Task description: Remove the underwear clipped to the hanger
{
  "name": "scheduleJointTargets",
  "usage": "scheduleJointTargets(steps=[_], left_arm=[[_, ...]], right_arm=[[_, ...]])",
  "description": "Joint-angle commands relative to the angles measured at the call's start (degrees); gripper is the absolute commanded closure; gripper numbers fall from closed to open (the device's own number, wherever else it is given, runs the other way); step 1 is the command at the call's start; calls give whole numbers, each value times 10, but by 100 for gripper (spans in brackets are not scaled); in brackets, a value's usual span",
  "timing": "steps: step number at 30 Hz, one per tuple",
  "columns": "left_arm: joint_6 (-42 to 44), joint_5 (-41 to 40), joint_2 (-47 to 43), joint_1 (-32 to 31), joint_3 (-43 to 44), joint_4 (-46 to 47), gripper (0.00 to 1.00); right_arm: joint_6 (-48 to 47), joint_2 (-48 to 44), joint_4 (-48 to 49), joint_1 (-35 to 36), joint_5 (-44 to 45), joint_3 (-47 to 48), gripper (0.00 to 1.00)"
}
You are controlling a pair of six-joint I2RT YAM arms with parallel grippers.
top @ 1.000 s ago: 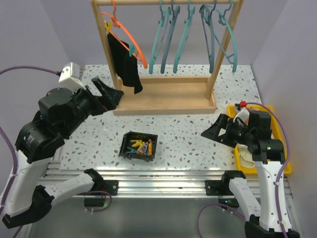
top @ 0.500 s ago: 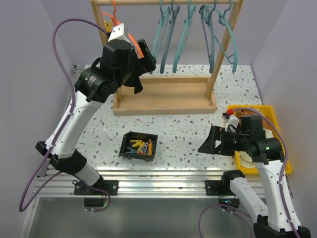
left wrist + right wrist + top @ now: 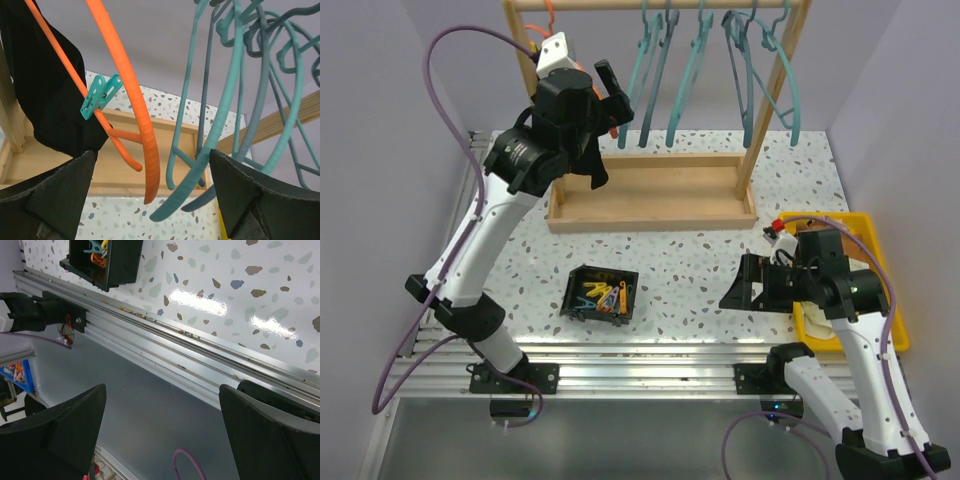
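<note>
The orange hanger's tip [image 3: 614,132] [image 3: 151,189] hangs between my left gripper's fingers next to teal tips, so I will turn away from those, left in the top view, and close.
The black underwear [image 3: 45,100] hangs from the orange hanger [image 3: 125,90] at the left end of the wooden rack [image 3: 650,190]. A teal clip [image 3: 100,95] pins it to the hanger's lower bar. My left gripper [image 3: 615,95] is raised to the hanger, open, and in the left wrist view [image 3: 150,200] the orange hanger's tip hangs between its fingers, untouched. In the top view my arm covers most of the underwear [image 3: 592,172]. My right gripper [image 3: 740,285] hovers low over the table's right side, open and empty. A cream-white cloth [image 3: 812,316] lies in the yellow tray [image 3: 880,262].
Several teal hangers [image 3: 665,70] hang bare on the rack to the right of the orange one. A black bin [image 3: 600,293] of coloured clips sits on the table's front middle. The right wrist view shows the aluminium rail [image 3: 200,350] at the table's front edge.
My left arm swung across from the table's left side to the orange hanger and edged a little higher. My right gripper dropped slightly and turned toward the front edge.
</note>
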Motion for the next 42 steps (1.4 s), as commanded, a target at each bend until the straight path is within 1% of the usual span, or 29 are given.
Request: scheduleJointTargets(steps=[1, 3, 5, 6, 11, 12, 17, 20, 21, 23, 24, 25, 28, 29, 30, 32, 33, 34, 37, 40, 41, 42], left_arm=[[15, -27, 27, 10, 22, -2, 0], [13, -31, 29, 16, 20, -13, 1], [12, -32, 30, 25, 17, -20, 4], [16, -32, 28, 31, 17, -24, 7], [20, -31, 0, 40, 5, -28, 18], [24, -28, -17, 40, -1, -21, 22], [59, -18, -61, 43, -45, -7, 30], [90, -2, -70, 49, -51, -15, 42], [97, 3, -72, 51, -51, -22, 51], [122, 20, -77, 57, -57, -25, 57], [131, 25, -78, 62, -60, -27, 61], [148, 34, -78, 66, -63, -27, 63], [172, 64, -69, 85, -62, -35, 64], [177, 70, -67, 89, -61, -38, 61], [188, 76, -61, 95, -60, -42, 56], [200, 79, -55, 99, -57, -45, 52], [214, 83, -50, 104, -53, -46, 48], [221, 90, -47, 104, -47, -49, 47], [238, 94, -36, 106, -27, -64, 47], [251, 85, -44, 105, -37, -61, 47], [254, 82, -46, 105, -39, -61, 48], [261, 77, -51, 106, -45, -61, 53]], right_arm=[[-13, 5, 6, 4, 8, 4, 2], [-13, 6, 7, 4, 9, 4, 4], [-13, 6, 7, 5, 8, 3, 4], [-13, 7, 7, 4, 8, 3, 5], [-14, 10, 7, 4, 12, 2, 8], [-13, 10, 7, 4, 12, 1, 9], [-13, 12, 8, 5, 11, 2, 19], [-11, 16, 8, 5, 10, 4, 22], [-11, 16, 7, 4, 10, 5, 23], [-9, 17, 7, 5, 10, 4, 24], [-9, 17, 8, 4, 10, 4, 25], [-8, 17, 8, 4, 10, 3, 25], [-6, 18, 9, 4, 10, 5, 25], [-6, 18, 8, 4, 12, 7, 25], [-6, 18, 7, 5, 12, 8, 25], [-6, 18, 5, 4, 12, 11, 25], [-6, 18, 4, 5, 14, 11, 25], [-6, 16, 2, 4, 15, 12, 25], [-6, 15, 1, 4, 16, 9, 25], [-3, 16, 4, 5, 14, 8, 26], [-3, 17, 5, 5, 14, 8, 26], [-2, 17, 7, 5, 13, 8, 26]])
